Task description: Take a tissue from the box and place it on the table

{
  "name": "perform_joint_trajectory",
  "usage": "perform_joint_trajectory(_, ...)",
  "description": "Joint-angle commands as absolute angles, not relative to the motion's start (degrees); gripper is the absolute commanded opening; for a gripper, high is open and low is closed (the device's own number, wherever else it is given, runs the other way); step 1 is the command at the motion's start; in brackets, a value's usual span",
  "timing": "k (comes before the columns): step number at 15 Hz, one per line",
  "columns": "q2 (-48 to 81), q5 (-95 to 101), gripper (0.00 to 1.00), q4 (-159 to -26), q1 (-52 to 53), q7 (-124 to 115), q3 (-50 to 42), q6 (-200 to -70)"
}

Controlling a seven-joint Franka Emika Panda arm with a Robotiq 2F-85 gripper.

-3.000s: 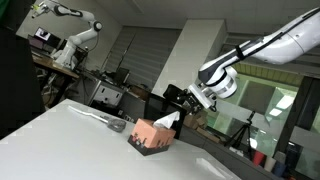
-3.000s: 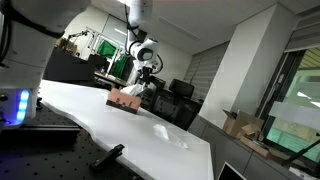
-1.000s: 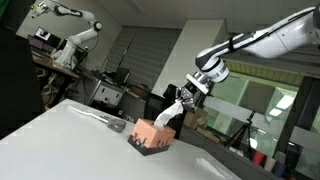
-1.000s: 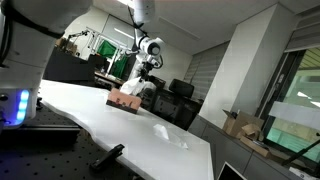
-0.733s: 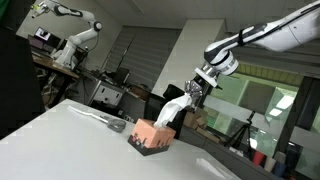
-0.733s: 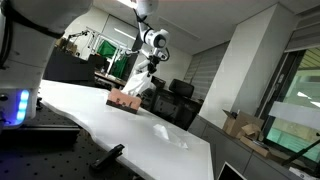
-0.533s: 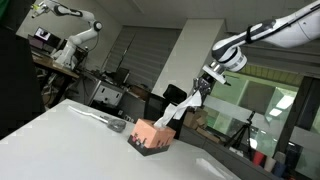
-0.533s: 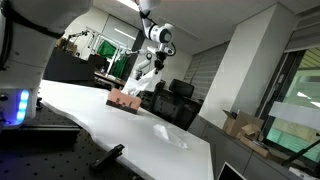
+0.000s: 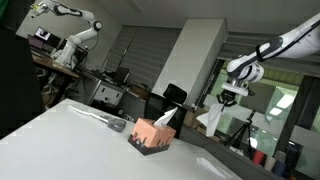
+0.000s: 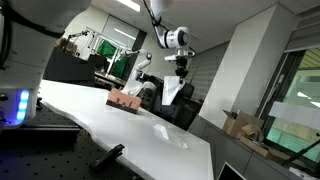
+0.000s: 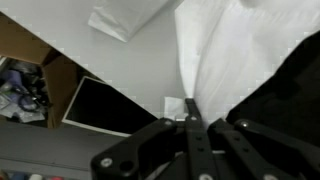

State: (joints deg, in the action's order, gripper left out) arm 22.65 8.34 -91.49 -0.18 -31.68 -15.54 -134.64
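Observation:
My gripper is still dangling the white tissue in the air, so next I will lower it down to the open tabletop by the crumpled tissue and release it.
The tissue box, pinkish with a dark base, stands on the white table, and a fresh tissue pokes up from its slot. My gripper hangs high in the air, well off to the side of the box, shut on a white tissue that dangles free below it. In the wrist view the fingers pinch the top of this tissue, which hangs in the air below them.
A crumpled tissue lies on the table away from the box. Another pale scrap lies near the box. A dark rectangular thing shows past the table edge. Office chairs, desks and another robot arm fill the background.
The gripper has risen and swung away from the box, pulling the tissue fully out; it now hangs free, and a new tissue stands up in the slot.

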Motion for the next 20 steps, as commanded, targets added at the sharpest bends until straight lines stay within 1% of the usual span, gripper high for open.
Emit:
perform_joint_trajectory(1, 28.38, 13.79, 0.0, -87.9, -2.71, -33.14, -18.85, -130.01)
perform_joint_trajectory(4, 34.08, 16.43, 0.0, -84.41, -4.96, -31.05, -20.43, -124.64)
perform_joint_trajectory(7, 40.77, 18.49, 0.0, -78.62, -6.66, -27.71, -20.72, -116.46)
perform_joint_trajectory(9, 45.37, 20.16, 0.0, -73.95, -6.67, -26.35, -20.92, -110.59)
perform_joint_trajectory(11, 49.88, 21.13, 0.0, -69.41, -6.39, -26.63, -20.56, -108.29)
perform_joint_trajectory(15, 57.36, 18.73, 0.0, -61.33, -5.95, -31.13, -19.09, -113.5)
perform_joint_trajectory(19, 62.32, 16.62, 0.0, -55.99, -4.31, -35.12, -18.21, -119.7)
perform_joint_trajectory(20, 63.06, 15.77, 0.26, -55.18, -3.94, -36.06, -18.06, -121.04)
